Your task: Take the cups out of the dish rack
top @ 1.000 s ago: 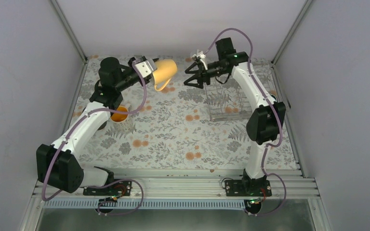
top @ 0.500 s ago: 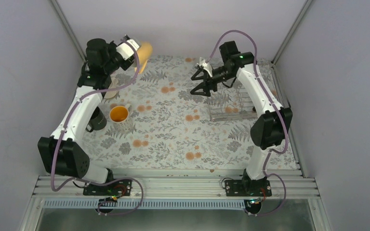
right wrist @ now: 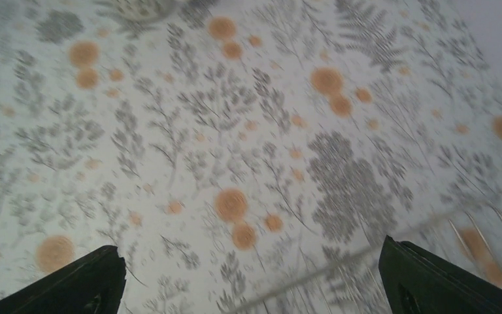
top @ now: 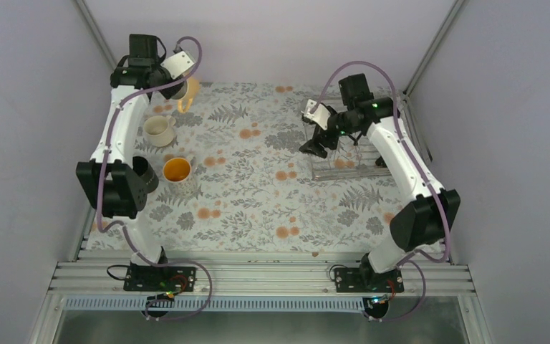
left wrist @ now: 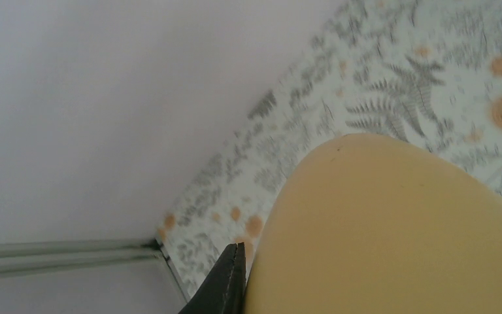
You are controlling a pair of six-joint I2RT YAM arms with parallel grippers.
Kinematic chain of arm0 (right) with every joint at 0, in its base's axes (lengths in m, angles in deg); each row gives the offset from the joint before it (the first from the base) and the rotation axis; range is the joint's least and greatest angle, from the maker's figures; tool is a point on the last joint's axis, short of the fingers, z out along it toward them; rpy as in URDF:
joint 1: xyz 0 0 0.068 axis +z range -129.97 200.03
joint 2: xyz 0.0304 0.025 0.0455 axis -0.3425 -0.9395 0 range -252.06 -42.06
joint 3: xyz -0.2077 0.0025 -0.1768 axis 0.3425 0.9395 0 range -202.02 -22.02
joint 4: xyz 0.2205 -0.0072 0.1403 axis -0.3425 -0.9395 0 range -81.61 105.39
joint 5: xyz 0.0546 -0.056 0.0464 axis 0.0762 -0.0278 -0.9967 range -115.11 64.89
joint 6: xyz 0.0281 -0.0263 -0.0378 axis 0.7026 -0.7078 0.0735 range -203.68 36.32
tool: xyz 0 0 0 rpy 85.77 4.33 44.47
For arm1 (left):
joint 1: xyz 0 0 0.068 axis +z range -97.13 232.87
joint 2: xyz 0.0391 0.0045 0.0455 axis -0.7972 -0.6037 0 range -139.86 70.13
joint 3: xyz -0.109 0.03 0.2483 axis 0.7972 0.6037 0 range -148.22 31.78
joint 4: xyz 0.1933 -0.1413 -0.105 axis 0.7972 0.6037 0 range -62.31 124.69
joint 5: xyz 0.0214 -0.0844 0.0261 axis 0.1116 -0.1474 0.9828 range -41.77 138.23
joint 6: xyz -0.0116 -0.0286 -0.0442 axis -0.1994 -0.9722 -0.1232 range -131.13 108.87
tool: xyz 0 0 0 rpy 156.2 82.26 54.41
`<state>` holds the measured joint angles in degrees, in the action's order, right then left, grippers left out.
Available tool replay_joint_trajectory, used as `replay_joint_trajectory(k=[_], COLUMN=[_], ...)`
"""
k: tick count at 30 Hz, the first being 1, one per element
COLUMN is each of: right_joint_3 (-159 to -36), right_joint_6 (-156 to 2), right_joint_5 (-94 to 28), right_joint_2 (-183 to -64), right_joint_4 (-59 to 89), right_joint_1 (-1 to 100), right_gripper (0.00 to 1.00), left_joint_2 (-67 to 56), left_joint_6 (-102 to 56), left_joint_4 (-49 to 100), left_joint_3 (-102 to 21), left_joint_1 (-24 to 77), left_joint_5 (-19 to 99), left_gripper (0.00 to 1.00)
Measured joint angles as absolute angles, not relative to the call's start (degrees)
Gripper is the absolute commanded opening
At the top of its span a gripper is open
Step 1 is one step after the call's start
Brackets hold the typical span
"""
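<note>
The pale beige cup will next go down to the table (top: 195, 130) with my left gripper, beside the cream-white cup on its rack-facing side, because that spot is clear.
My left gripper (top: 177, 77) is shut on the pale beige cup (top: 187, 92) and holds it above the table's back left corner. In the left wrist view that cup (left wrist: 399, 229) fills the lower right, with the closed gripper (left wrist: 237, 248) against its side. On the table stand the cream-white cup (top: 159, 130), the orange-yellow cup (top: 177, 170) and the black cup (top: 144, 176), the last partly behind my left arm. The dish rack (top: 344, 159) stands at the right. My right gripper (top: 314, 143) hangs open over the rack's left edge, empty (right wrist: 251, 265).
A dark shape (top: 381, 162) lies at the rack's right end, partly hidden by my right arm. The enclosure's side walls and metal posts stand close to the back left corner and to the rack. Rack wires (right wrist: 470, 229) show blurred at the lower right of the right wrist view.
My left arm swung left and back, carrying the pale beige cup to the back left corner. My right gripper moved right and down to the rack and stayed open.
</note>
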<state>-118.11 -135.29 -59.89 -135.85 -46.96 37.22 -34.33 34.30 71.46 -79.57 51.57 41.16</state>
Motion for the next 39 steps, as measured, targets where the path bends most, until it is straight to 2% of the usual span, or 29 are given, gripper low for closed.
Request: replay_joint_trajectory(k=[6,15,21,25,30,39], right_joint_3=[-109.94,-101.5,-95.97,-95.71,-97.74,-101.81], right_joint_6=[-132.52,-129.76,-129.91,-130.35,-130.59,-131.75], right_joint_5=[-49.6,-46.32,-44.57,-44.13,-44.75,-46.56], right_joint_2=[-129.17,-120.95,-113.98,-113.17,-113.32,-112.58], right_joint_4=[-40.6,-35.79,-34.87,-35.62,-38.09,-41.65], right_joint_1=[37.05,36.43,35.49,31.49,24.74,20.15], right_gripper=[1.0,1.0,1.0,1.0,1.0,1.0], left_joint_2=[-41.32,-58.11,-62.37,-64.78,-70.92,-74.9], left_joint_6=[37.28,39.5,40.36,40.55,39.94,39.16], left_joint_4=[83.37,97.25,100.64,102.65,103.66,103.81], left_joint_3=[-86.23,-106.54,-107.83,-108.33,-110.27,-110.32], left_joint_1=[51.43,51.11,50.56,48.96,47.22,47.19], left_joint_5=[44.44,49.27,49.57,49.99,50.69,52.83], left_gripper=[0.02,0.02,0.02,0.02,0.02,0.02])
